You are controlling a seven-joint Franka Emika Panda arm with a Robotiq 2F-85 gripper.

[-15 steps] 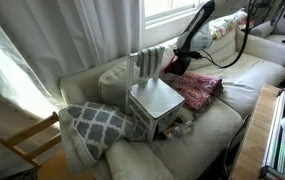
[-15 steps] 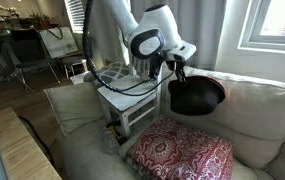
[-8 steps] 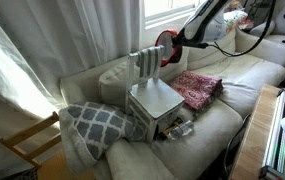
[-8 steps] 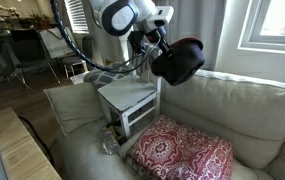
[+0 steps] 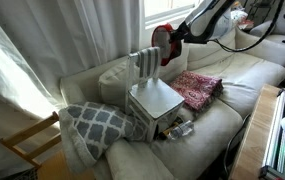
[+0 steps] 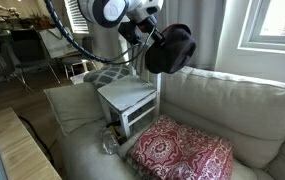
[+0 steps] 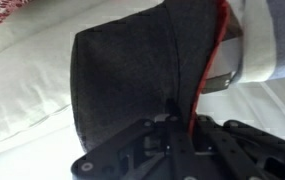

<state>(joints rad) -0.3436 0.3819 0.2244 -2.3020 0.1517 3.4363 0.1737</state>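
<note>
The stool's striped back [image 5: 144, 65] [image 7: 273, 40] lies to my gripper's right in the wrist view, so next my gripper will turn and shift toward that back to release the cloth item.
A dark, rounded cloth item with a red lining [image 5: 162, 46] [image 6: 172, 48] hangs in the air over the sofa, held by its edge. My gripper [image 5: 179, 38] [image 6: 146, 36] is shut on that edge, above the back of a small white stool [image 5: 154, 100] [image 6: 128, 97] that stands on the sofa. In the wrist view the dark cloth [image 7: 132, 75] fills most of the picture, its red rim running down between the jaws of the gripper [image 7: 179, 125].
A red patterned cushion [image 5: 196, 88] [image 6: 182, 150] lies on the sofa seat beside the stool. A grey lattice pillow [image 5: 94, 124] rests at the sofa's other end, near a wooden chair [image 5: 27, 142]. Curtains and a window stand behind the sofa back [image 6: 242, 100].
The gripper has lifted the dark cloth item from just above the red cushion and carried it higher, toward the stool's back. The grip stays shut.
</note>
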